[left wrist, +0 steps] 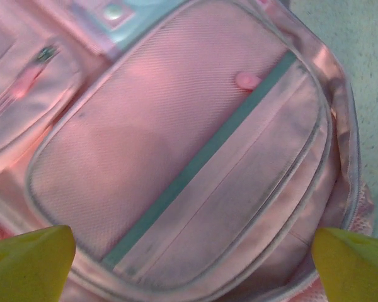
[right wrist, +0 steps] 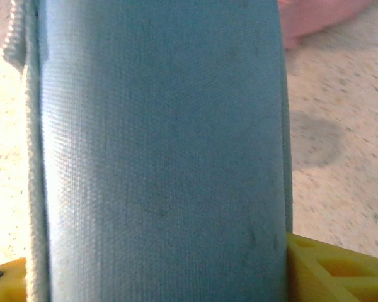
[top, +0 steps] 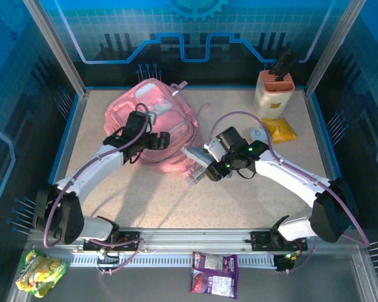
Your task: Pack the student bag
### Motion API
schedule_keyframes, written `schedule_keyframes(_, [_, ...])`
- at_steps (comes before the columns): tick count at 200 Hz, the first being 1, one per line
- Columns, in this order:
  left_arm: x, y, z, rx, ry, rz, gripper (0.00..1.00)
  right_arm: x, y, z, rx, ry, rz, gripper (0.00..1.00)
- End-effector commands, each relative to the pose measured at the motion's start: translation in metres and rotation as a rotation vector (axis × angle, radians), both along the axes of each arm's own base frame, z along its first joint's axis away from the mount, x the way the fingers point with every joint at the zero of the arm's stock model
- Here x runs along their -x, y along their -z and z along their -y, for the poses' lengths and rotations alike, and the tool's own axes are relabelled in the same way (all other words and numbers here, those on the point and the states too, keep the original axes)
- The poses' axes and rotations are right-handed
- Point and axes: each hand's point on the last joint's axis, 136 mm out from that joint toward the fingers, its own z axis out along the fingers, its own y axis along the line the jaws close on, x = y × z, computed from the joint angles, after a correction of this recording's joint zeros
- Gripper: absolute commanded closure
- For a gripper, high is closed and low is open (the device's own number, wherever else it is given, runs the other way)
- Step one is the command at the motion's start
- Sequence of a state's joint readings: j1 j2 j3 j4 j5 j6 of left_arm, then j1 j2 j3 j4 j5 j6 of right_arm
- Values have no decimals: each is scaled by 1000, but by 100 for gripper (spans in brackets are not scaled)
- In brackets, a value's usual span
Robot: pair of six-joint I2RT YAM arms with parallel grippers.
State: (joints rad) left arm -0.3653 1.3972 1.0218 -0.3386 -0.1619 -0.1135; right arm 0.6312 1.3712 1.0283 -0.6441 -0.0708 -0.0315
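The left gripper turns and lowers toward the backpack next, straddling the backpack's grey-trimmed rim (top: 181,144) (left wrist: 273,190) beside the green strip, since that rim runs slantwise to its spread fingers.
The student bag (top: 152,113), a large soft pink backpack, lies flat at the back left of the table. My left gripper (top: 155,139) hovers over its near part, open, its yellow fingertips (left wrist: 31,261) spread wide above the bag's pink zipped panel (left wrist: 176,145) with nothing between them. My right gripper (top: 208,167) is at the table's middle, just right of the bag, shut on a grey-blue pencil case (top: 195,163). In the right wrist view the pencil case (right wrist: 157,157) spans the whole gap between the yellow fingers (right wrist: 334,270).
A cream holder (top: 274,91) with dark tools stands at the back right, with a yellow packet (top: 281,130) and a small white object (top: 257,133) in front of it. A purple snack packet (top: 214,274) and a yellow-green packet (top: 41,272) lie beyond the near rail.
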Motion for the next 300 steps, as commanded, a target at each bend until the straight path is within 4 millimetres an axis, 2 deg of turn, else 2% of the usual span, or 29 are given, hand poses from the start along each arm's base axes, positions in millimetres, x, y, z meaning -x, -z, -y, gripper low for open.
schedule_keyframes(1, [-22, -8, 20, -155, 150, 113, 1, 1, -5, 13, -63, 94, -53, 36])
schedule_keyframes(34, [-32, 15, 45, -270, 269, 76, 1, -8, -8, 21, -114, 147, -55, 37])
schedule_keyframes(55, [-44, 34, 43, -355, 260, 25, 2, -11, -9, 19, -137, 152, -61, 37])
schedule_keyframes(82, [-58, 54, 38, -433, 238, -20, 13, -11, -8, 18, -149, 154, -69, 38])
schedule_keyframes(119, [-63, 60, 43, -437, 260, -22, 34, -12, -9, 17, -157, 159, -64, 38])
schedule_keyframes(135, [-67, 60, 38, -472, 247, -23, 43, -12, -10, 18, -158, 159, -63, 38])
schedule_keyframes(144, [-64, 60, 40, -466, 258, -45, 41, -12, -10, 18, -158, 160, -63, 38])
schedule_keyframes(158, [-54, 58, 52, -426, 309, -64, 28, -11, -11, 19, -162, 161, -58, 38])
schedule_keyframes(164, [-50, 59, 56, -425, 331, -61, 25, -11, -11, 19, -163, 161, -56, 37])
schedule_keyframes(177, [-45, 62, 61, -430, 354, -49, 23, -12, -11, 19, -173, 164, -55, 37])
schedule_keyframes(200, [-43, 73, 58, -456, 358, -82, 23, -11, -10, 18, -179, 160, -62, 37])
schedule_keyframes(232, [-55, 82, 43, -548, 303, -86, 25, -9, -8, 18, -179, 158, -65, 37])
schedule_keyframes(258, [-65, 80, 40, -566, 282, -75, 39, -10, -12, 20, -180, 162, -53, 37])
schedule_keyframes(283, [-68, 68, 42, -550, 273, -59, 62, -9, -14, 21, -178, 164, -47, 37])
schedule_keyframes(300, [-68, 48, 45, -512, 264, -28, 81, -9, -15, 23, -170, 167, -41, 37])
